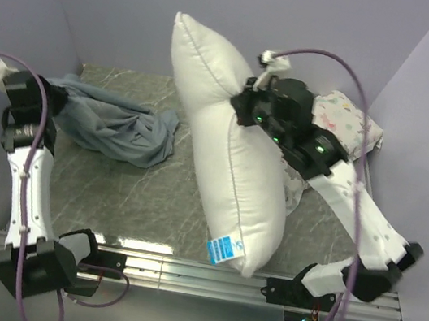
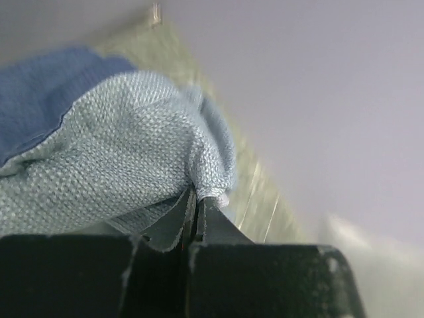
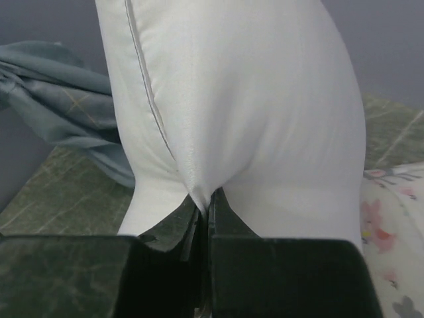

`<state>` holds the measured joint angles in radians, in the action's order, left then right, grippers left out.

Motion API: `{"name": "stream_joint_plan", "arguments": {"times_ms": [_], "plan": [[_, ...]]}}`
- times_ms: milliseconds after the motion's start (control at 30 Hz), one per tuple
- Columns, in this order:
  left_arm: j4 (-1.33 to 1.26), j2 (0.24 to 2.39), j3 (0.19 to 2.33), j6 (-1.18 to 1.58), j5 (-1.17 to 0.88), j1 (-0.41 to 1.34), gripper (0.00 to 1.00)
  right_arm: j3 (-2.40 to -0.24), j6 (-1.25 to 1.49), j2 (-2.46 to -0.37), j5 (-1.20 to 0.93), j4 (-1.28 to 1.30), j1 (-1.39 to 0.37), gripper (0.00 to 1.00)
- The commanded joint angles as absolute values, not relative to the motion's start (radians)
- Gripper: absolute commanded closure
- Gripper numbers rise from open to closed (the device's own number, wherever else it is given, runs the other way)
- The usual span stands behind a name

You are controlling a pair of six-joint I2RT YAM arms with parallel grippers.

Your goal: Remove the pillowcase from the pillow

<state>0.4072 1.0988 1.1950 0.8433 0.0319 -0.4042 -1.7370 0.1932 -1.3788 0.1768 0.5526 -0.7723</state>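
The pillow is already bare, so my right gripper will lower it next and let go. Open marble beside the pillowcase is below my gripper and to its left in the top view.
The plain white pillow (image 1: pixel 233 147) hangs from my right gripper above the middle of the table, bare, with a blue label at its near corner. My right gripper (image 1: pixel 240 103) is shut on a pinch of its side fabric, seen close in the right wrist view (image 3: pixel 202 202). The pillowcase (image 1: pixel 118 124) lies crumpled at the left, its paler grey-blue inner side out, apart from the pillow. My left gripper (image 1: pixel 45 91) is shut on an edge of it, seen close in the left wrist view (image 2: pixel 197 199), where the woven cloth (image 2: pixel 119 146) covers the left part of the frame.
A smaller white pillow printed with pink flowers (image 1: pixel 345 120) lies at the far right behind my right arm. Grey walls close in the left, back and right. A metal rail (image 1: pixel 196 269) runs along the near edge. The tabletop (image 1: pixel 142 198) is green-grey marble.
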Motion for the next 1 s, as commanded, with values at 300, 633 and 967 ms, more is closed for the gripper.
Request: {"name": "stream_joint_plan", "arguments": {"times_ms": [300, 633, 967], "plan": [[0.241, 1.028, 0.719, 0.861, -0.095, -0.103, 0.77, -1.724, 0.48, -1.856, -0.018, -0.036, -0.799, 1.0], [0.442, 0.876, 0.86, 0.735, -0.011, -0.094, 0.15, -1.555, 0.664, -2.043, -0.052, -0.357, -0.853, 1.0], [0.443, 0.874, 0.992, 0.637, -0.165, -0.092, 0.08, -1.727, 0.572, -1.981, -0.138, -0.2, -0.862, 0.4]]}}
